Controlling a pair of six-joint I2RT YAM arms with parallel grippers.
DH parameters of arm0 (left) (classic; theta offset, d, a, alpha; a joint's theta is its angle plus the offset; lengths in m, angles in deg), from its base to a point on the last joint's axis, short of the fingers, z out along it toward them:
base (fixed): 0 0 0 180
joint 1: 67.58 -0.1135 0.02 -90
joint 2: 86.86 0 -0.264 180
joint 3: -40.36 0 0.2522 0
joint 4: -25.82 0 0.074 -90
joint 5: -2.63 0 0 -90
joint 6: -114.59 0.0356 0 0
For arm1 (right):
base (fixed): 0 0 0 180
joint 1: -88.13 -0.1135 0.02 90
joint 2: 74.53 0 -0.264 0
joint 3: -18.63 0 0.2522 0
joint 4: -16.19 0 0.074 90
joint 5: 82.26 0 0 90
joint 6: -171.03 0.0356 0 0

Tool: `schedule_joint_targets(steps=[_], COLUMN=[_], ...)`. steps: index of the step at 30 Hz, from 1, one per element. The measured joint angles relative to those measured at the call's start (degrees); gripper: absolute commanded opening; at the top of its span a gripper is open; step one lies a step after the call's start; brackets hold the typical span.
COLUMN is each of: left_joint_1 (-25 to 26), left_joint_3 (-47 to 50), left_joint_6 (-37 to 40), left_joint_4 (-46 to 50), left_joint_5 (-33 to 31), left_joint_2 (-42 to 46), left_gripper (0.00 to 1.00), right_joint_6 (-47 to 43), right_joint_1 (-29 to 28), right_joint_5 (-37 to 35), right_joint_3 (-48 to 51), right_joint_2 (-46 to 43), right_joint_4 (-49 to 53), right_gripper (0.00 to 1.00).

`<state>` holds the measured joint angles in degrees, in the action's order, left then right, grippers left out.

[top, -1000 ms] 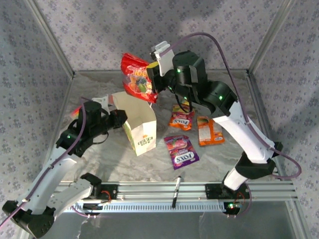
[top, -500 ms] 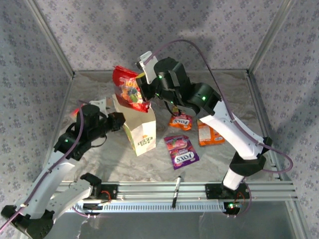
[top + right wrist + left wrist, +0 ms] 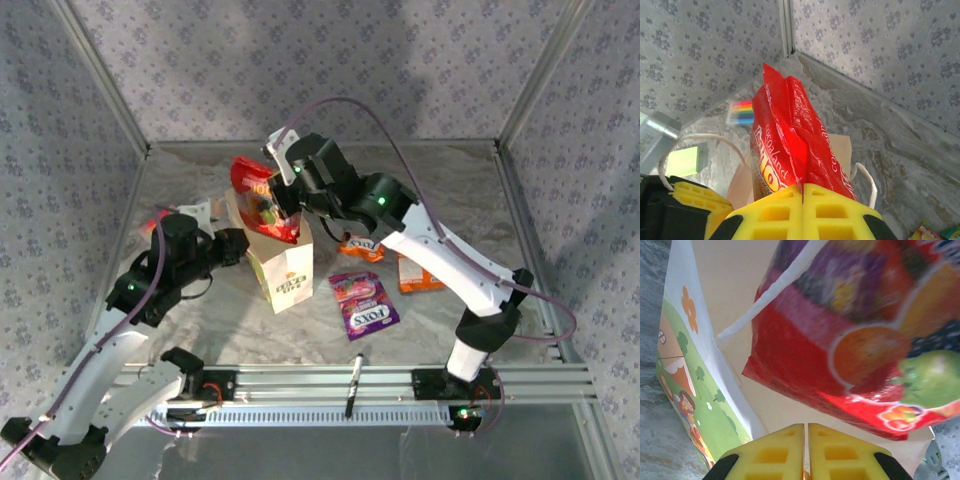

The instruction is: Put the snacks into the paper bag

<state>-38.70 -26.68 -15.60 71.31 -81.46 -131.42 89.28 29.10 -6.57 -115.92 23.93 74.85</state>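
Note:
The packet in my right gripper should go deeper into the bag's opening next. Then I should let go of the packet's top edge.
My right gripper (image 3: 281,193) (image 3: 803,189) is shut on the top edge of a red snack packet (image 3: 262,206) (image 3: 790,135) (image 3: 840,355). The packet hangs with its lower end in the open mouth of the paper bag (image 3: 285,272) (image 3: 842,150) (image 3: 695,370). The bag stands upright at centre left. At the bag's left rim, my left gripper (image 3: 240,247) (image 3: 806,440) is shut on the paper. On the table to the bag's right lie a purple FOXS packet (image 3: 363,303) and two orange packets (image 3: 361,244) (image 3: 421,273), both partly hidden under the right arm.
A black pen (image 3: 355,384) lies on the front rail. A rainbow-striped item (image 3: 743,111) rests on the table to the left of the bag. The bag's white loop handles (image 3: 866,181) hang outward at both sides. Patterned walls close in the left, back and right.
My right arm has swung left and down with the red packet, bringing it from above and behind the bag into the bag's mouth. The left gripper has kept its hold on the rim.

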Motion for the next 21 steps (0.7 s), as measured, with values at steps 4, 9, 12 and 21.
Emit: schedule_joint_targets(steps=[4, 9, 12, 21], left_joint_1=[0.0, 0.0, 0.0, 0.0], left_joint_3=[0.0, 0.0, 0.0, 0.0], left_joint_6=[0.0, 0.0, 0.0, 0.0], left_joint_4=[0.3, 0.3, 0.3, 0.3], left_joint_5=[0.0, -0.5, -0.7, -0.9], left_joint_2=[0.1, 0.3, 0.3, 0.2], left_gripper=[0.1, 0.1, 0.1, 0.1], right_joint_6=[0.5, 1.5, 2.0, 3.4], right_joint_1=[-0.8, -1.4, -1.8, -2.8], right_joint_5=[0.1, 0.7, 1.2, 2.1], right_joint_3=[1.5, 2.5, 3.2, 5.6], right_joint_2=[0.6, 1.2, 1.8, 4.1], right_joint_4=[0.3, 0.8, 1.0, 4.3], right_gripper=[0.0, 0.0, 0.0, 0.0])
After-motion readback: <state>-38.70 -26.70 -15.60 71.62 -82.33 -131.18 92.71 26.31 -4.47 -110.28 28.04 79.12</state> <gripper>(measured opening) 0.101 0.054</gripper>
